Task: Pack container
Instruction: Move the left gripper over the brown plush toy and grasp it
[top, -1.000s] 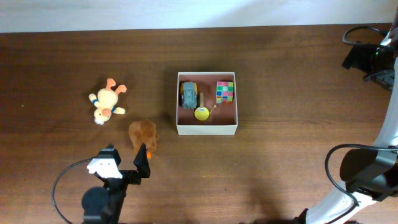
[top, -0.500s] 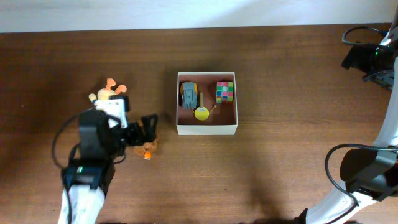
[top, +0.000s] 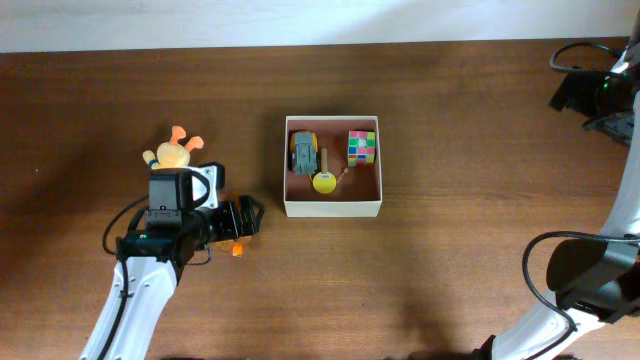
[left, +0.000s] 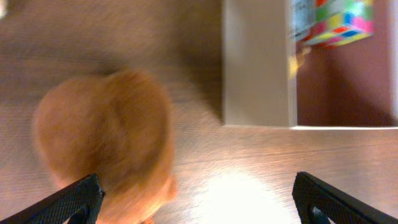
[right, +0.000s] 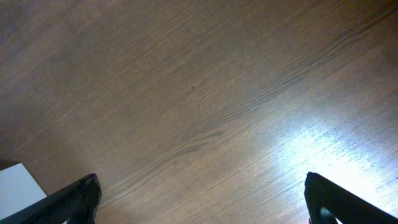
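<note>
The brown plush toy is by one gripper finger, so my left gripper needs to move away from the container next and go down over the plush toy's body.
The container is a square white box with a pink-brown inside, at the table's middle. In it lie a grey-blue toy car, a coloured cube and a yellow round toy. My left gripper is open just left of the box, over a brown plush toy. From above, only the toy's orange tip shows. In the left wrist view the plush lies by the left finger, partly inside the open jaws, with the container's wall beyond. My right gripper is open and empty over bare wood.
A yellow and orange plush duck lies left of the box, partly behind my left arm. My right arm hangs at the far right edge, with cables. A white corner shows in the right wrist view.
My left arm has come in lower from the front edge to over the brown plush, then shifted slightly right toward the box. The plush and the right arm have not moved.
</note>
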